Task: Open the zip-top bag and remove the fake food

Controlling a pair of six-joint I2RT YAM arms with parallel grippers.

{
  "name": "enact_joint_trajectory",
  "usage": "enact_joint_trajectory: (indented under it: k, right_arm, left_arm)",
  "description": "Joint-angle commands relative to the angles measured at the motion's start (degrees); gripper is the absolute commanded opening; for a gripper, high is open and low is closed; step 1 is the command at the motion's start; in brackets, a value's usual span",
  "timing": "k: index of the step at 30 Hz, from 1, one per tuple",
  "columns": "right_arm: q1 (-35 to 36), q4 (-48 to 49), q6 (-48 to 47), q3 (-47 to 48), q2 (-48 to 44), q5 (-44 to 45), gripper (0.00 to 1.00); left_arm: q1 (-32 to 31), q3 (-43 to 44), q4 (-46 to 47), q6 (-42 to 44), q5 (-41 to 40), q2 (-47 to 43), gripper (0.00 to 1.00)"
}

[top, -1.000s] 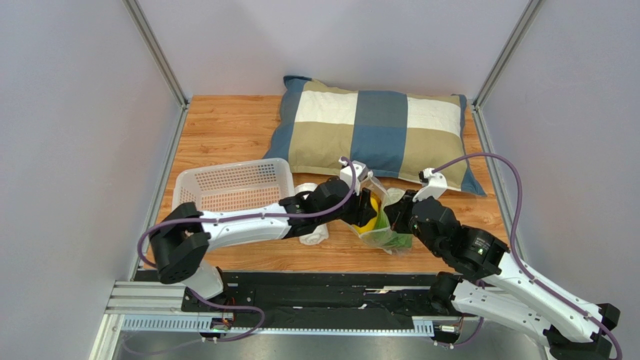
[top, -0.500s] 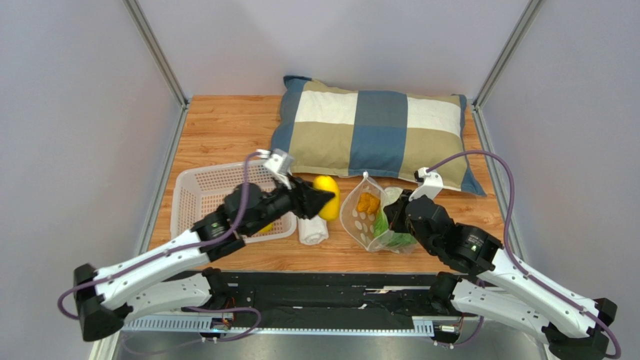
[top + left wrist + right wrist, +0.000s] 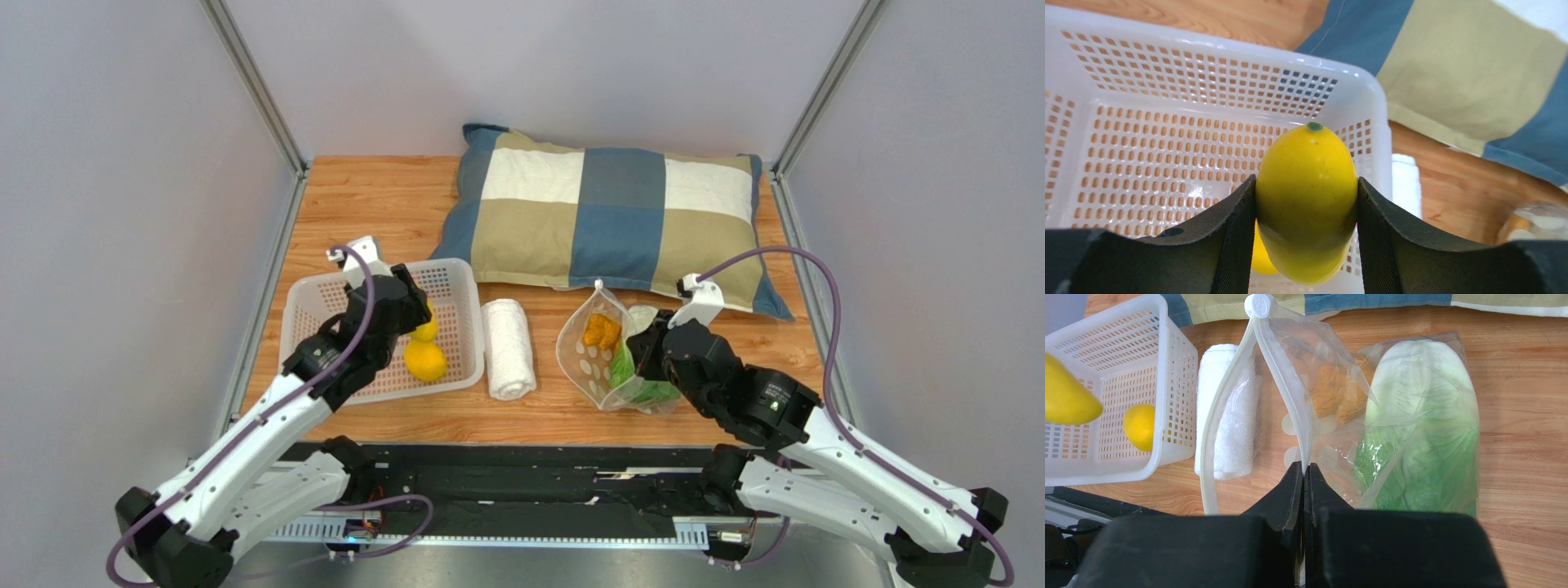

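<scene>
I will move my left gripper down and toward the towel, beside the second lemon, and let go of the yellow lemon. It is still hanging above the basket.
The clear dotted zip-top bag [image 3: 586, 355] lies open on the table, also in the right wrist view [image 3: 1290, 373]. Inside it are the green-and-white cabbage [image 3: 1419, 447] and an orange piece [image 3: 1336, 392]. My right gripper [image 3: 1304, 468] is shut on the bag's rim. My left gripper [image 3: 1307, 184] is shut on a yellow lemon [image 3: 1307, 177] and holds it above the white basket [image 3: 1229, 55]. In the top view the left gripper [image 3: 411, 312] is over the basket's right part. A second lemon [image 3: 426, 363] lies in the basket, below the held one.
A rolled white towel [image 3: 509, 349] lies between the basket [image 3: 368, 288] and the bag. A checked pillow [image 3: 613, 214] lies behind them at the back of the wooden table. Grey walls close in both sides.
My left arm has swung left with the lemon, from the bag's mouth over the towel to above the basket. The right gripper has kept its hold on the bag rim.
</scene>
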Motion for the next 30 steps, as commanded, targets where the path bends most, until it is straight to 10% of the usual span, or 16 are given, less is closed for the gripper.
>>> enact_joint_trajectory:
  k: [1,13,17,19,24,30]
  right_arm:
    - [0.2,2.1,-0.7,0.3,-0.1,0.6,0.00]
    - [0.2,1.0,-1.6,2.0,-0.1,0.9,0.00]
    - [0.2,1.1,-2.1,2.7,0.6,0.2,0.00]
    - [0.2,1.2,-2.2,2.8,0.9,-0.1,0.00]
    - [0.2,2.3,-2.2,2.1,0.8,-0.6,0.00]
    - [0.3,3.1,-2.1,1.8,1.2,-1.1,0.00]
  left_arm:
    - [6.6,-3.6,4.0,-0.1,16.6,6.4,0.00]
    - [7.0,-2.8,8.1,-3.3,18.7,26.8,0.00]
    - [7.0,-3.2,6.3,-6.2,17.4,26.5,0.40]
    - [7.0,-4.0,6.3,-6.3,17.5,23.7,0.99]
    - [7.0,-3.8,5.6,-4.8,20.7,15.5,0.99]
    - [3.8,-7.7,23.4,0.4,44.5,6.8,0.73]
